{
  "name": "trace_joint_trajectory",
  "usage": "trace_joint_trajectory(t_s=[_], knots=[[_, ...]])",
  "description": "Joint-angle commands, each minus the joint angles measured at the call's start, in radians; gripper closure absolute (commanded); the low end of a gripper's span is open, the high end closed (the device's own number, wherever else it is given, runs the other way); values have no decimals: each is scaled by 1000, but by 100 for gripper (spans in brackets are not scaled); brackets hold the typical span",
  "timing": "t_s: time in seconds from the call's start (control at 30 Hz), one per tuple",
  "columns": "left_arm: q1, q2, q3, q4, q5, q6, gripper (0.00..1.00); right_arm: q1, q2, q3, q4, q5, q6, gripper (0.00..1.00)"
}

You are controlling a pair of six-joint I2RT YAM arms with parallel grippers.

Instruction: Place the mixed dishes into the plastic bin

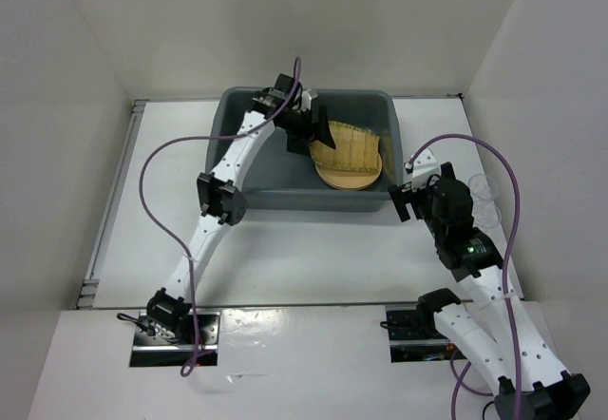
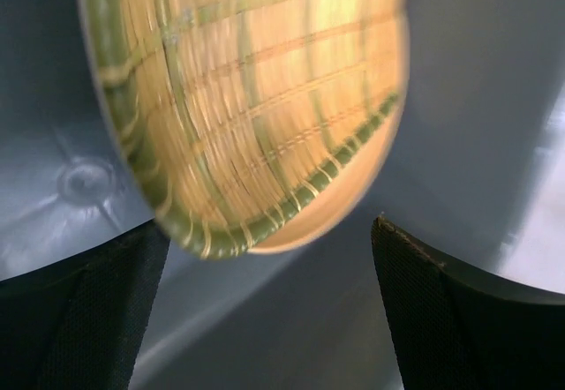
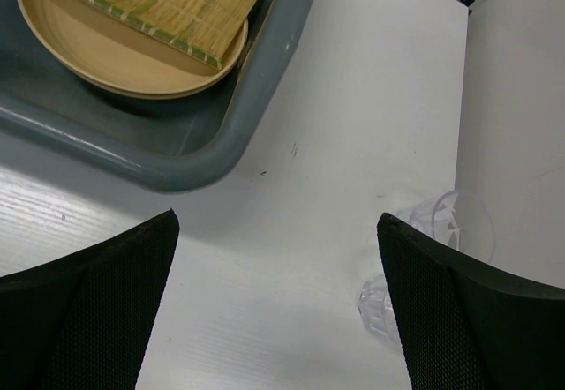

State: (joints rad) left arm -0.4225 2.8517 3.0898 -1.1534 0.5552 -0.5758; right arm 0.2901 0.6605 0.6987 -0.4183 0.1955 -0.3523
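Observation:
My right gripper goes to the right in the top view and down onto the clear glasses [image 1: 486,211] next, because they still lie outside the bin.
The dark grey plastic bin [image 1: 245,194] stands at the table's far middle. Inside it a woven bamboo tray [image 1: 353,143] lies on a yellow-tan plate [image 1: 344,179]; I cannot tell whether a second plate lies under it. My left gripper [image 1: 323,135] is open and empty inside the bin, just left of the tray. In the left wrist view the tray [image 2: 247,99] and the plate's edge [image 2: 340,203] fill the top, ahead of the open gripper [image 2: 265,319]. Two clear glasses [image 1: 484,188] [image 1: 490,215] stand at the right wall. My right gripper [image 1: 403,192] is open and empty outside the bin's right corner.
In the right wrist view the bin's corner [image 3: 177,162], the plate [image 3: 106,63], the tray [image 3: 168,2] and the glasses [image 3: 455,222] [image 3: 380,306] show, the glasses beside the right finger [image 3: 468,319]. White walls close in the table on three sides.

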Motion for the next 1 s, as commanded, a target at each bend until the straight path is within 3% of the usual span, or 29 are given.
trace_joint_trajectory(t_s=[0.0, 0.1, 0.27, 0.47, 0.53, 0.57, 0.63, 0.7, 0.77, 0.87, 0.97], knots=[[22, -185, 46, 4, -44, 19, 0, -5, -1, -4, 49, 12, 12, 3], [31, -207, 46, -15, -8, 19, 0, -5, -1, -4, 49, 12, 12, 3], [31, -330, 46, -77, -158, 28, 0, -15, -1, -4, 76, 106, 22, 3], [151, -501, 46, -150, -262, 23, 0, -83, 63, 206, -39, 194, 40, 3], [139, -586, -98, -150, -364, 37, 0, -190, 121, 267, -63, 217, -3, 3], [128, -653, -126, -150, -491, 47, 0, -245, 213, 335, -83, 196, -23, 3], [107, -701, -143, -150, -570, 62, 0, -387, 324, 409, -172, 111, -81, 3], [106, -759, -195, -150, -624, 71, 0, -439, 483, 485, -277, 6, -140, 3], [106, -827, -273, -150, -652, 71, 0, -505, 592, 498, -278, 5, -186, 3], [116, -939, -497, -150, -718, 62, 0, -546, 667, 484, -231, -1, -220, 3], [116, -1058, -719, -103, -742, 62, 0, -600, 813, 533, -301, -37, -168, 3]])
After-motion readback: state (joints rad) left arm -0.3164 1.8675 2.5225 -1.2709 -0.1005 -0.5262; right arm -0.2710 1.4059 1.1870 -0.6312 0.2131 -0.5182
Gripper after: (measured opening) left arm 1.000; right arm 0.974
